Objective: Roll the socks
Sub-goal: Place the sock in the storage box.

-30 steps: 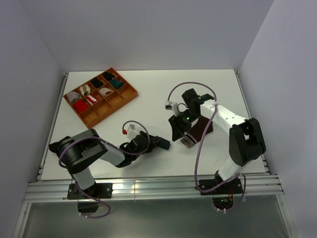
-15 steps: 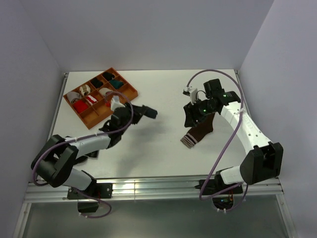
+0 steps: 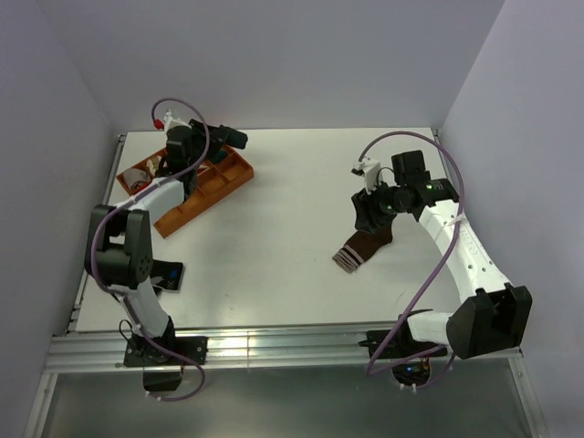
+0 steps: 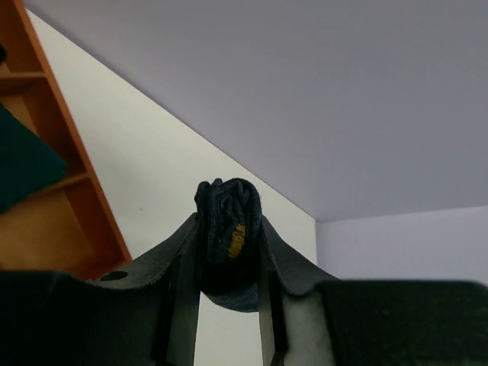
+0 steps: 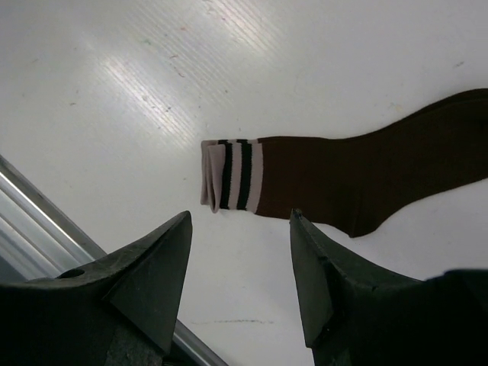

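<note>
My left gripper should move over the orange tray (image 3: 185, 215) and down into the corner section (image 3: 234, 170) beside the teal bundle to release the navy roll, since that section lies empty.
My left gripper (image 3: 235, 139) is shut on a rolled dark navy sock (image 4: 228, 210) with a small yellow mark. It holds the roll in the air at the back left, over the far end of the orange divided tray (image 3: 185, 215). The brown sock (image 3: 367, 243) lies flat on the table at the right, its pale-striped cuff (image 5: 231, 174) pointing toward the front. My right gripper (image 3: 370, 211) is open and empty, hovering just above the brown sock (image 5: 366, 179), its jaws (image 5: 240, 216) near the cuff.
The orange tray (image 4: 82, 197) holds several small red, white, teal and black bundles. A small dark thing (image 3: 166, 274) lies beside the left arm near the front left edge. The walls close in at the back and on both sides. A metal rail runs along the front edge.
My left arm swung from the front middle of the table to the back left over the tray, carrying the navy roll. My right gripper moved right, to over the brown sock.
</note>
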`<state>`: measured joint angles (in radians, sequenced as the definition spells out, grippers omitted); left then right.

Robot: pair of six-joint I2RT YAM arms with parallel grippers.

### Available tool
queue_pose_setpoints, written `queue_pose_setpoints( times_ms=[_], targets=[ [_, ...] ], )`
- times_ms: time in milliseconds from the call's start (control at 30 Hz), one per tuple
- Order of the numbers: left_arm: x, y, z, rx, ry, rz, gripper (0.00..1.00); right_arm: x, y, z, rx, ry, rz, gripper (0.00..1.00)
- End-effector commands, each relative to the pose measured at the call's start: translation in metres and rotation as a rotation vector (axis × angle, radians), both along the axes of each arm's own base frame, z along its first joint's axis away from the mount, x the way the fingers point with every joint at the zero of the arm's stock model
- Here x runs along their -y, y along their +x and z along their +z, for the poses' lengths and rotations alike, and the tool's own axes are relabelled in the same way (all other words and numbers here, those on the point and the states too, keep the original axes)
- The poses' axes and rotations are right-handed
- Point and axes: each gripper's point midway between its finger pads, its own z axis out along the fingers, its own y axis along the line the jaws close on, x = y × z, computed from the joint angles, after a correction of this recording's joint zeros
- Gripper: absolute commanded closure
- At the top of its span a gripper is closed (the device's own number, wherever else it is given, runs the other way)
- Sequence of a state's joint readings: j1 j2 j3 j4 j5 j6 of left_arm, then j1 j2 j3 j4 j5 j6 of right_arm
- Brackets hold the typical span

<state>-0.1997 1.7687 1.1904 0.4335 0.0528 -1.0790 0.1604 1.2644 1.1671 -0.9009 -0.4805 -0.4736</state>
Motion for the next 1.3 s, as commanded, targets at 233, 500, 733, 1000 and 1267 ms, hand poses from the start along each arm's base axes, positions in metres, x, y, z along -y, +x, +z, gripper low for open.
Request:
queue_pose_setpoints(
  times_ms=[233,500,733,1000,1267],
  targets=[
    [-0.010,0.056,-0.056,0.021,0.037,-0.111,1.00,0.021,0.014,-0.003,0.095,-0.068,-0.024,0.39],
    [-0.013,0.060,-0.111,-0.104,0.027,-0.077,1.00,0.021,0.012,-0.010,0.085,-0.063,-0.013,0.39],
    [-0.017,0.053,-0.156,-0.285,0.042,-0.041,1.00,0.021,0.012,-0.017,0.060,-0.071,-0.010,0.39],
    [-0.015,0.036,-0.198,-0.512,0.113,-0.054,1.00,0.025,0.010,-0.024,0.036,-0.089,-0.015,0.39],
    [-0.024,0.018,-0.222,-0.671,0.161,-0.024,1.00,0.028,0.007,-0.027,0.027,-0.109,-0.017,0.39]
  ],
)
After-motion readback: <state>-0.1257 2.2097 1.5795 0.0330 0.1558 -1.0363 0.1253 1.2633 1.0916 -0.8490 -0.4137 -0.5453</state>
